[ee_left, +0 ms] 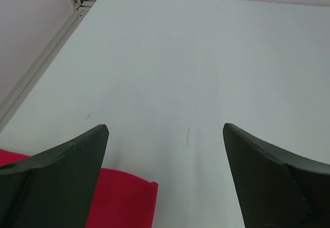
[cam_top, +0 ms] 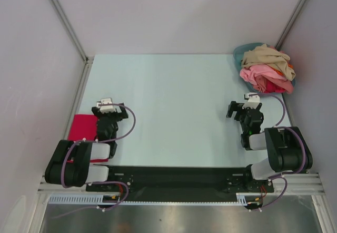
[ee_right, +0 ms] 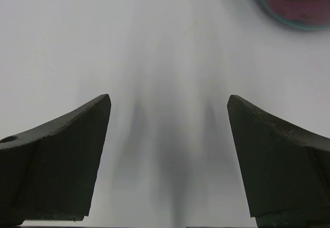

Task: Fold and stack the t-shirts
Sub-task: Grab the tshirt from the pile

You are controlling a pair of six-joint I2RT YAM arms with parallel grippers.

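Note:
The tan t-shirt (cam_top: 258, 57) lies uncovered atop the heap. My right gripper rises outward over the basin's rim next, then comes down onto that t-shirt.
A folded magenta-red t-shirt (cam_top: 82, 127) lies flat at the table's near left, partly under my left arm; its corner shows in the left wrist view (ee_left: 124, 199). A heap of t-shirts fills a teal basin (cam_top: 238, 51) at the far right: a tan one (cam_top: 266, 58) on top, a pink one (cam_top: 255, 76), orange and red below. The basin's edge shows in the right wrist view (ee_right: 289, 19). My left gripper (cam_top: 107, 104) is open and empty, just right of the folded shirt. My right gripper (cam_top: 244, 104) is open and empty, a little in front of the basin.
The pale table (cam_top: 168, 106) is walled by grey panels at left, back and right, with a metal rail (cam_top: 78, 106) along the left edge. Both arm bases sit on the black mount at the near edge.

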